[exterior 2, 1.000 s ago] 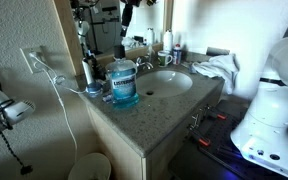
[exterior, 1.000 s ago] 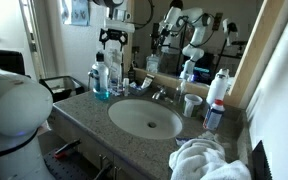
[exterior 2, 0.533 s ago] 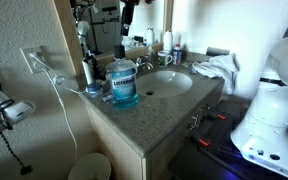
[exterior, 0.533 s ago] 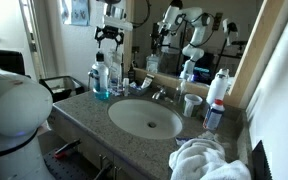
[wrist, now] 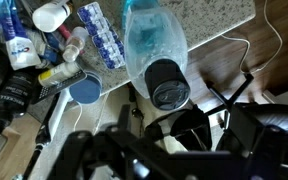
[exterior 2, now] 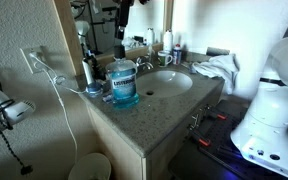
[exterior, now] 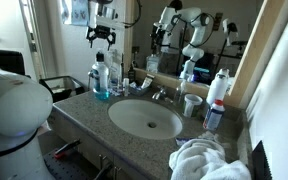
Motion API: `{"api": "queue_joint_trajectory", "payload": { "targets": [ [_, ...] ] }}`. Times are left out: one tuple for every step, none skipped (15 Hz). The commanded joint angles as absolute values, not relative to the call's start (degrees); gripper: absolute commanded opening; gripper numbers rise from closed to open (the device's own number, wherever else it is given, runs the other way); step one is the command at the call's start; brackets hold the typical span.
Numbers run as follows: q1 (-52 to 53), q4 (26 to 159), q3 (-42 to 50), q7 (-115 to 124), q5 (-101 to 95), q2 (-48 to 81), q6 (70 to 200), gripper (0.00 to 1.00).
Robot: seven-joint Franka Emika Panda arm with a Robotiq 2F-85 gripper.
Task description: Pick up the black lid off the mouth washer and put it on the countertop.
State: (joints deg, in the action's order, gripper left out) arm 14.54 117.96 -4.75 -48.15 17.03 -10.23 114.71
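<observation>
The sides of the black lid (wrist: 169,83) come between my gripper's lowering fingers next, and the fingers close, since they are already spread wider than the lid.
The mouth washer (exterior 2: 124,85), a clear bottle with blue liquid, stands at the counter's end in both exterior views (exterior: 101,86). In the wrist view I look down on it (wrist: 152,38), and the black lid (wrist: 169,83) sits on its neck. My gripper (exterior: 102,36) hangs open and empty well above the bottle, its dark blurred fingers (wrist: 144,118) spread just below the lid in the wrist view. The speckled countertop (exterior: 84,110) runs around the oval sink (exterior: 144,118).
A taller clear bottle (exterior: 114,72) and small toiletries (wrist: 94,35) crowd beside the mouth washer. A faucet (exterior: 159,93), a cup (exterior: 191,103) and white bottles (exterior: 219,90) stand by the mirror. A white towel (exterior: 204,160) lies at the front. A cord (exterior 2: 54,85) hangs off the counter's end.
My gripper has drifted left above the bottles, still open. The bottle and its lid have not moved.
</observation>
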Motion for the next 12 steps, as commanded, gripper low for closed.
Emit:
{"api": "queue_joint_trajectory", "payload": {
  "targets": [
    [13.8, 120.2, -6.5, -47.0, 15.4, -11.9, 116.3, 1.00],
    [13.8, 120.5, -6.8, -46.6, 14.6, -11.9, 116.7, 1.00],
    [13.8, 120.8, -7.1, -46.2, 13.8, -11.9, 117.1, 1.00],
    [13.8, 120.9, -7.3, -46.0, 13.4, -11.7, 117.2, 1.00],
    [13.8, 121.1, -7.4, -45.7, 12.8, -11.7, 117.5, 1.00],
    [13.9, 121.3, -7.6, -45.2, 12.2, -11.6, 117.6, 1.00],
    [13.9, 121.5, -7.7, -45.1, 11.8, -11.5, 117.6, 1.00],
    [13.9, 121.6, -7.7, -45.0, 11.6, -11.4, 117.7, 1.00],
    [14.0, 121.6, -7.8, -45.0, 11.4, -11.3, 117.7, 0.96],
    [14.0, 121.7, -7.9, -44.9, 11.0, -11.3, 118.0, 0.72],
    [14.0, 121.8, -7.9, -44.9, 11.0, -11.2, 118.3, 0.71],
    [14.0, 121.8, -7.9, -44.9, 10.9, -11.1, 118.5, 0.68]
  ]
}}
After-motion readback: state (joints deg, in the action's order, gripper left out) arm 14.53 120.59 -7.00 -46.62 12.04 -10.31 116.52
